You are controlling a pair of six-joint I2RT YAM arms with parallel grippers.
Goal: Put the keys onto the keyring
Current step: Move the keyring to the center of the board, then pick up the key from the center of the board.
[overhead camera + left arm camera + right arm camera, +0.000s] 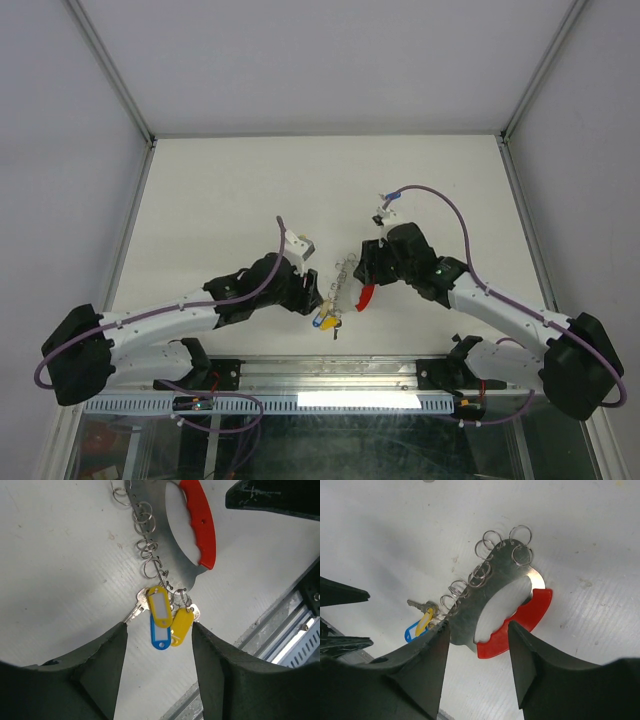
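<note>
The yellow tag (160, 608) overlaps the blue one below the left gripper and to its right in the top view, so the left gripper needs to lower its fingers that way around the yellow tag.
The keyring (170, 545) is a flat grey metal crescent with a red plastic grip (202, 525) and a row of small wire rings along its edge. It lies on the white table. Keys with yellow and blue tags (164, 620) hang bunched at its near end. My left gripper (159, 630) is open, its fingers either side of the tags, just short of them. My right gripper (477, 630) is open over the keyring (490, 595), close to the red grip (520, 622). The keys also show in the right wrist view (422, 617) and the top view (326, 320).
A small blue item (388, 207) by the right arm's wrist is a blue-tagged key lying on the table. The metal rail (330, 375) at the table's near edge runs just below the keys. Grey walls enclose the table on three sides.
</note>
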